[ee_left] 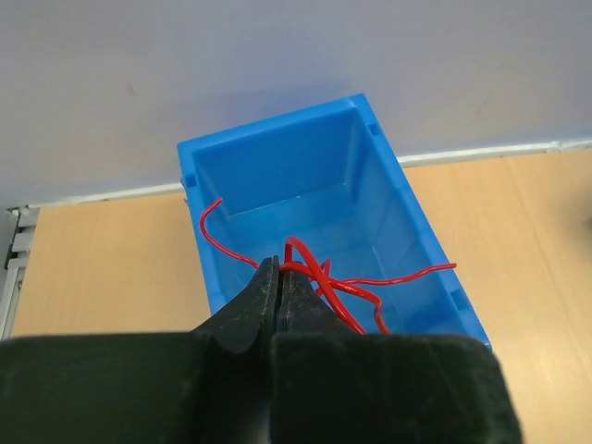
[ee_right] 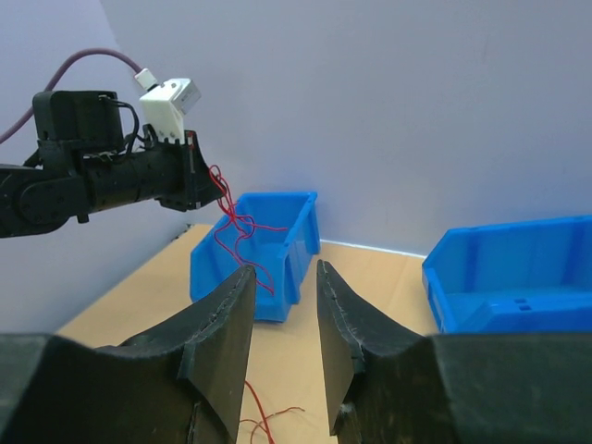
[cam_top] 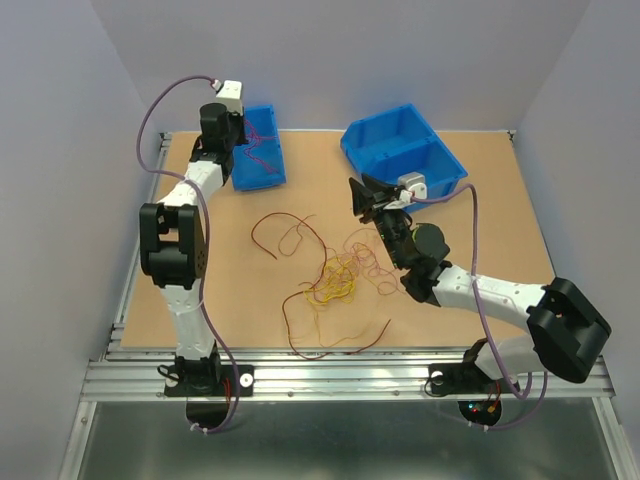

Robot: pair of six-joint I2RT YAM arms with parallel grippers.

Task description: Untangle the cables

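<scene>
My left gripper carries the thin red cable down toward the blue bin next, then releases it, so the cable's loops will come to lie on the bin's bottom.
My left gripper (ee_left: 280,265) is shut on a thin red cable (ee_left: 370,280) and holds it above the left blue bin (ee_left: 277,176); the strand's loops dangle into that bin. From the right wrist view, the same red cable (ee_right: 231,227) hangs from the left gripper (ee_right: 199,171). A tangle of dark red and yellow cables (cam_top: 335,280) lies in the middle of the table. Above the tangle's far right side, my right gripper (cam_top: 358,200) (ee_right: 284,268) stands open and holds nothing.
A second, larger blue bin (cam_top: 405,150) sits at the back right. The left bin (cam_top: 280,170) is at the back left, next to the table's edge rail. Loose red strands (cam_top: 275,230) sprawl from the tangle toward the front and left.
</scene>
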